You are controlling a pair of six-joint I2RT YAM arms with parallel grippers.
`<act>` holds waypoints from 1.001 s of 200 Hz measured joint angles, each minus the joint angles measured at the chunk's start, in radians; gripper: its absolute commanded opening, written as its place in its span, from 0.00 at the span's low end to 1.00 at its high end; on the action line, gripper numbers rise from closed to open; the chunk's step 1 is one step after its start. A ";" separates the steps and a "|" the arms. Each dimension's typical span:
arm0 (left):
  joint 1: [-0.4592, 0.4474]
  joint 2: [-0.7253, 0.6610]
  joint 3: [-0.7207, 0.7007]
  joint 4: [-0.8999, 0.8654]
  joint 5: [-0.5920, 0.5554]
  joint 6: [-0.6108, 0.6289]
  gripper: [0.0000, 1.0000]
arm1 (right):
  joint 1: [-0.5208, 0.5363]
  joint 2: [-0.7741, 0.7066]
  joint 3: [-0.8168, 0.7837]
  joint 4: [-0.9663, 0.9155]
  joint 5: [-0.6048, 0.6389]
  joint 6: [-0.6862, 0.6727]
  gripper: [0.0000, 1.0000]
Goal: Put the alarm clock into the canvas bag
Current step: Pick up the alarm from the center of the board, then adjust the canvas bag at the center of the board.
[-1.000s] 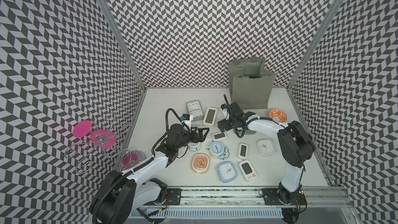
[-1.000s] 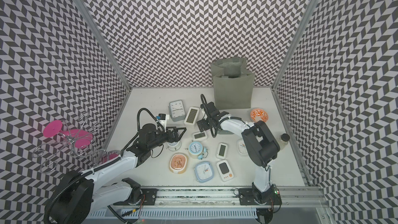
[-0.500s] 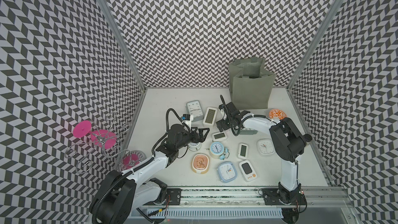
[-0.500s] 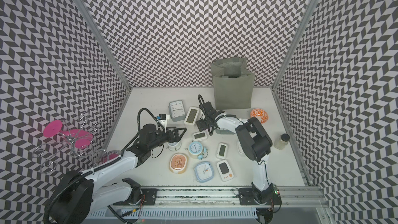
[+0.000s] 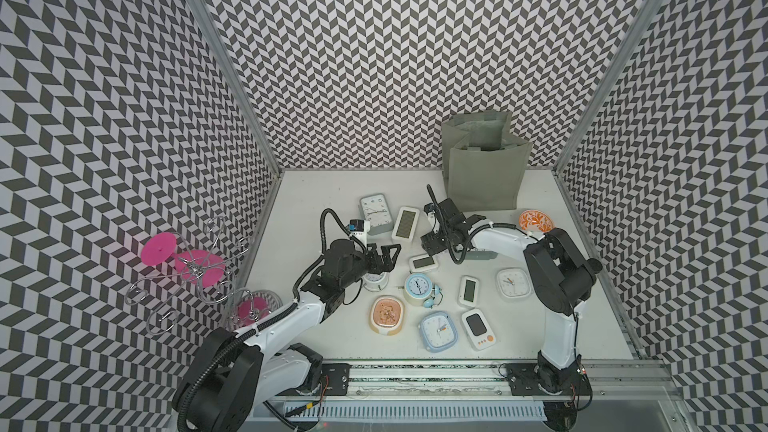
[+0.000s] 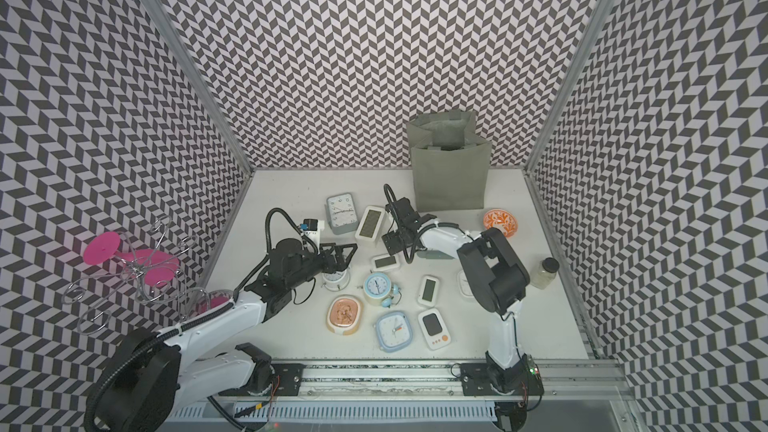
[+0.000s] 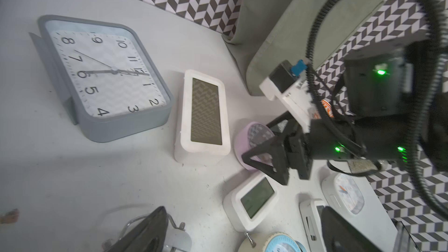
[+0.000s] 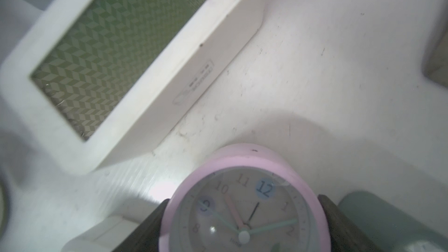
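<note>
The bag's opening is narrow, so next my left gripper needs to lift and reach outward to close on the bag's near side edge, which stands outward of it and higher.
The pink round alarm clock lies face up on the white table, a little in front of the canvas bag. My right gripper reaches down over it with a dark finger pressed to each side of its rim. In the left wrist view the clock sits between those fingers of the right gripper. From both top views the right gripper hides the clock. The bag stands upright and open-topped at the back wall. My left gripper hangs open over a white twin-bell clock, holding nothing.
Several other clocks crowd the table: a grey square one, a white digital one, a blue twin-bell one, an orange one. An orange bowl and a jar stand at the right. A wire stand with pink discs is left.
My right arm has lowered its gripper around the pink clock, and its jaws have narrowed onto the rim. The left arm has stayed still.
</note>
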 measured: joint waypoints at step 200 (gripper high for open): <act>-0.065 1.009 1.130 0.264 0.140 0.642 0.77 | -0.341 -0.731 -0.448 0.202 -0.188 0.211 0.68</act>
